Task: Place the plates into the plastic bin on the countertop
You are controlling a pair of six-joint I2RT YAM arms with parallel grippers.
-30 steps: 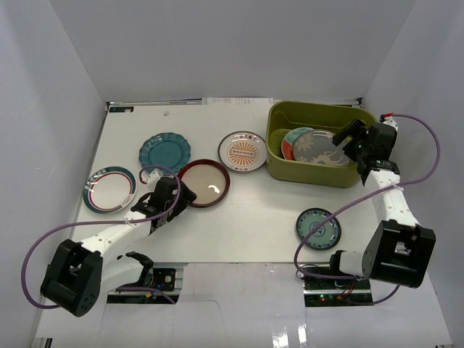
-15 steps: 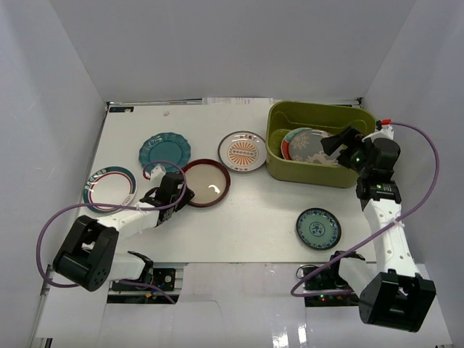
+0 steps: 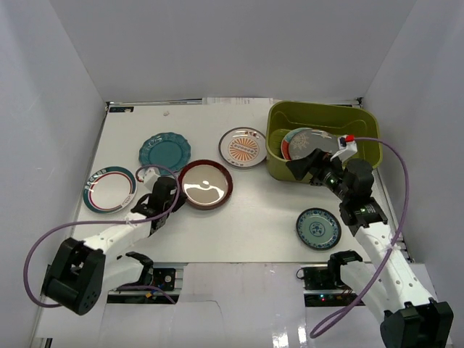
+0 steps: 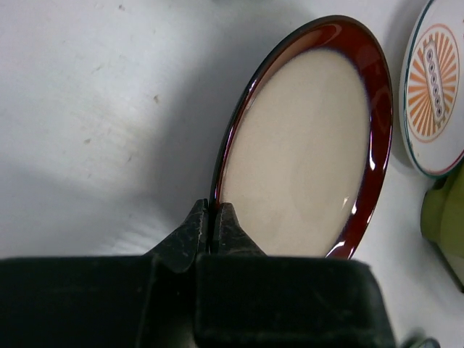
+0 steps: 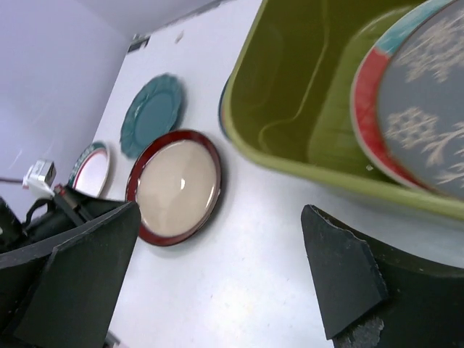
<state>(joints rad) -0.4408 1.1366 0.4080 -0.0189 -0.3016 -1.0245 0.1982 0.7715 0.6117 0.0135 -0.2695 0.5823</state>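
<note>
The tan plate's free rim (image 3: 229,187) (image 5: 217,181) is below my right gripper and to its left in the top view, opposite my left gripper. My right gripper should next come down across onto it.
My left gripper (image 3: 172,196) (image 4: 212,225) is shut on the left rim of the red-rimmed tan plate (image 3: 205,184) (image 4: 304,152), left of centre on the countertop (image 3: 254,210); a shadow lies under the plate's left side. The olive plastic bin (image 3: 322,112) (image 5: 290,94) stands at the back right and holds a grey plate (image 3: 313,143) (image 5: 428,123) lying on a red-and-teal plate (image 5: 366,109). My right gripper (image 3: 308,165) (image 5: 221,210) hangs open and empty just outside the bin's front wall. Loose plates: teal scalloped (image 3: 165,151), striped-rim white (image 3: 109,188), orange sunburst (image 3: 242,147), small teal (image 3: 317,228).
White walls close in the countertop at the back and both sides. The orange sunburst plate lies close against the bin's left wall. The left arm's purple cable (image 3: 43,243) loops at the near left; the right arm's cable (image 3: 395,181) arcs past the bin's right end.
My left gripper has shut on the red-rimmed tan plate's rim. My right arm has drawn back from over the bin toward its front wall, still open.
</note>
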